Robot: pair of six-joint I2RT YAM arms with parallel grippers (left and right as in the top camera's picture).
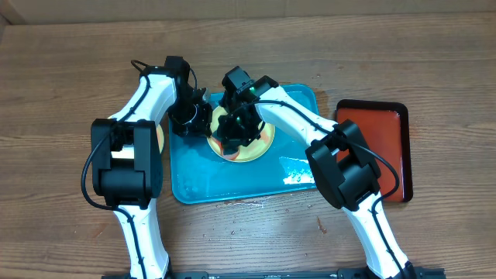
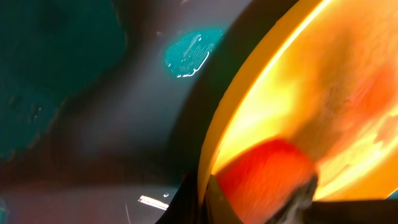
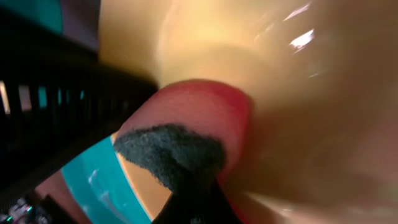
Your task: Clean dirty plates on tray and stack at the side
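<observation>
The robot next needs to lift its left gripper, cross to that gripper's left in the overhead view, lower onto the other pale yellow plate (image 1: pixel 160 139) and let go of the rim of the yellow-green plate.
A pale yellow-green plate (image 1: pixel 260 147) lies on the teal tray (image 1: pixel 232 187), mostly covered by both grippers. My left gripper (image 1: pixel 204 124) is shut on the plate's left rim; in the left wrist view the rim (image 2: pixel 211 143) runs between the jaws (image 2: pixel 202 199). My right gripper (image 1: pixel 235 138) is over the plate and shut on a red-orange sponge with a dark scouring pad (image 3: pixel 171 152), pressed against the plate's surface (image 3: pixel 292 99). The sponge also shows in the left wrist view (image 2: pixel 264 177). A sliver of another pale yellow plate (image 1: pixel 160 139) shows left of the tray under the left arm. The light blue plate is out of view.
A smaller red tray with a black rim (image 1: pixel 373 147) lies on the wooden table right of the teal tray. The teal tray's floor shows wet patches at the front right (image 1: pixel 298 172). Both arms cross over the tray's back half.
</observation>
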